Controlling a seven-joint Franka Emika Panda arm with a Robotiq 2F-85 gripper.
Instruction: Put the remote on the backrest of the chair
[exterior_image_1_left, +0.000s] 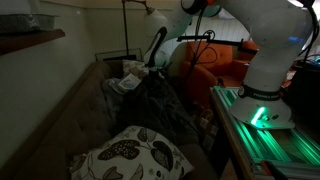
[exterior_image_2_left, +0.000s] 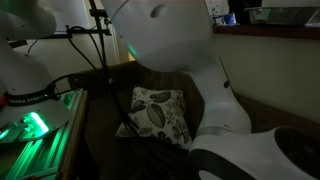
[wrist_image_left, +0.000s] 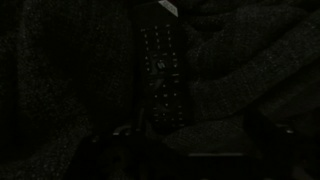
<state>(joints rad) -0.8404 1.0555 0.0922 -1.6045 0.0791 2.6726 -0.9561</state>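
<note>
The remote's finger-side end (wrist_image_left: 168, 113) is below my gripper, so my gripper will next lower its open fingers astride that end.
The scene is very dark. A black remote (wrist_image_left: 160, 75) with rows of small buttons lies lengthwise on dark fabric in the wrist view. My gripper (wrist_image_left: 198, 140) hangs just above it; its fingers show faintly at the lower left and lower right, apart, with nothing between them. In an exterior view the gripper (exterior_image_1_left: 150, 66) is low over the far end of the brown-tan couch (exterior_image_1_left: 60, 115), whose tall backrest runs along the left. I cannot make out the remote in either exterior view. The couch's backrest also shows behind my arm (exterior_image_2_left: 255, 70).
A leaf-patterned cushion (exterior_image_1_left: 130, 155) lies on the near seat and shows in the other exterior view too (exterior_image_2_left: 155, 115). Crumpled cloth (exterior_image_1_left: 128, 84) lies by the gripper. An orange seat (exterior_image_1_left: 215, 65) stands behind. The green-lit robot base (exterior_image_1_left: 260, 112) is to the right.
</note>
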